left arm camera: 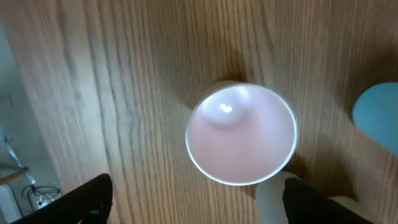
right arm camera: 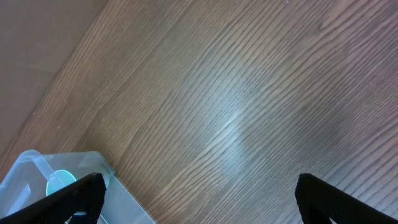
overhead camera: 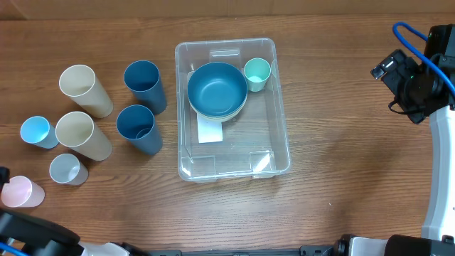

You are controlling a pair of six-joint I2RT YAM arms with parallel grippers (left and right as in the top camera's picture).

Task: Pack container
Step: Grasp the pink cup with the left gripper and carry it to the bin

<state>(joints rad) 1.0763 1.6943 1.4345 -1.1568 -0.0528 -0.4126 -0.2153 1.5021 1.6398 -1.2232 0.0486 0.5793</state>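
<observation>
I will next lower my left gripper onto the pink cup's rim (overhead camera: 14, 206) (left arm camera: 190, 149), on the side of the pink cup that is away from the light blue cup.
The clear container (overhead camera: 234, 155) stands mid-table with a white label (overhead camera: 210, 131) on its bottom. It holds a blue bowl (overhead camera: 217, 89) and a small teal cup (overhead camera: 257, 73). My left gripper (left arm camera: 196, 202) is open and empty, just above and short of a pink cup (left arm camera: 241, 134), which stands at the table's front left (overhead camera: 20, 191). My right gripper (right arm camera: 199, 199) is open and empty over bare wood, right of the container's corner (right arm camera: 37, 168). The right arm (overhead camera: 416, 82) is at the far right.
Left of the container stand two cream cups (overhead camera: 84, 89) (overhead camera: 82, 134), two dark blue cups (overhead camera: 144, 85) (overhead camera: 138, 128), a light blue cup (overhead camera: 37, 131) and a grey cup (overhead camera: 67, 169). The light blue cup also shows in the left wrist view (left arm camera: 379, 112).
</observation>
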